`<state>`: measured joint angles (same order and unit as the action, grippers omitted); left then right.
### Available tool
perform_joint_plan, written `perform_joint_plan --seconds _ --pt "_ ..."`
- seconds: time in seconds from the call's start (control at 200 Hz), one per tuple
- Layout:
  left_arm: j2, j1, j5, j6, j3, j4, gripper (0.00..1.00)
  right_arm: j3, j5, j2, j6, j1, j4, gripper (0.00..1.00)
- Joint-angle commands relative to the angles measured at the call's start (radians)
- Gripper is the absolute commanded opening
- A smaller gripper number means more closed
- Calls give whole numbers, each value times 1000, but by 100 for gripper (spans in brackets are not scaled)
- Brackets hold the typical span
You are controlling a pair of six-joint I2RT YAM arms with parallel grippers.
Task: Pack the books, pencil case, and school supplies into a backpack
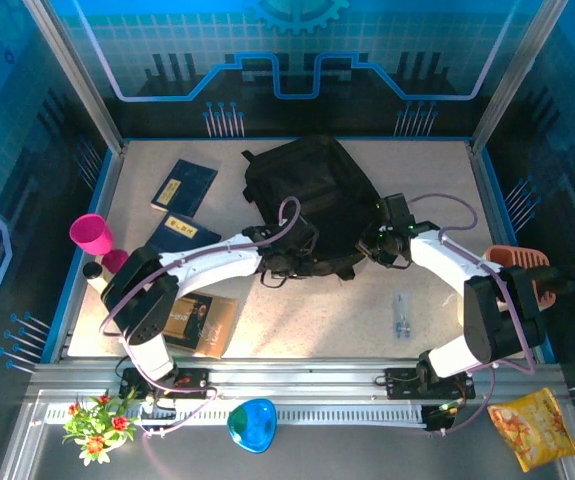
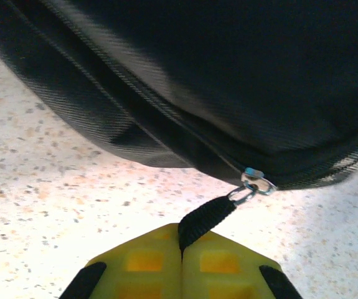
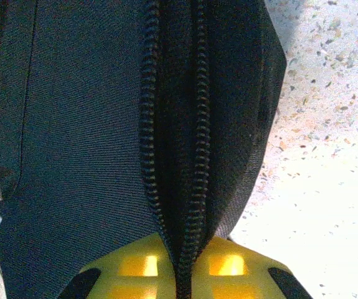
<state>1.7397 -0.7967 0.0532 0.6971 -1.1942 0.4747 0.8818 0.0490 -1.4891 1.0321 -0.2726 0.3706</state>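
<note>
I will pull the zipper pull outward with my left gripper along the bag's edge by the navy books and let go of it, because the zipper seam continues there.
The black backpack lies in the middle of the table. My left gripper is shut on the backpack's black zipper pull strap, which hangs from the metal slider at the bag's near edge. My right gripper is shut on the zipper seam at the bag's right side, pinching the two rows of teeth together. Two navy books lie left of the bag. A black-and-tan book lies under the left arm. A small clear pen-like item lies near the right arm. The pencil case is out of view.
Two pink cups stand at the left edge. An orange basket sits at the right edge behind the right arm. On the front rail are a yellow snack bag, a blue object and flowers.
</note>
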Motion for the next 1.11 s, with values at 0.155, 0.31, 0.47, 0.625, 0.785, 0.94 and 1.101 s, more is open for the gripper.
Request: perform_joint_plan --seconds 0.155,0.31,0.47,0.625,0.785,0.94,1.101 --pt "21 113 -18 -55 66 28 0 31 -156 1 -21 10 42 7" --pt "51 178 -29 -94 81 0 0 35 -162 -2 -28 13 42 6" --pt "100 259 -6 -168 46 1 0 37 -167 18 -37 14 52 6" --pt "141 352 40 -236 -15 10 0 32 -163 45 -43 16 63 6" --pt "178 419 59 -290 -84 -5 0 24 -117 59 -49 9 52 7" --pt "150 434 33 -287 -109 6 26 25 -18 37 -65 -45 -11 11" --pt "-4 439 47 -209 -20 88 58 57 -41 38 -124 -96 32 38"
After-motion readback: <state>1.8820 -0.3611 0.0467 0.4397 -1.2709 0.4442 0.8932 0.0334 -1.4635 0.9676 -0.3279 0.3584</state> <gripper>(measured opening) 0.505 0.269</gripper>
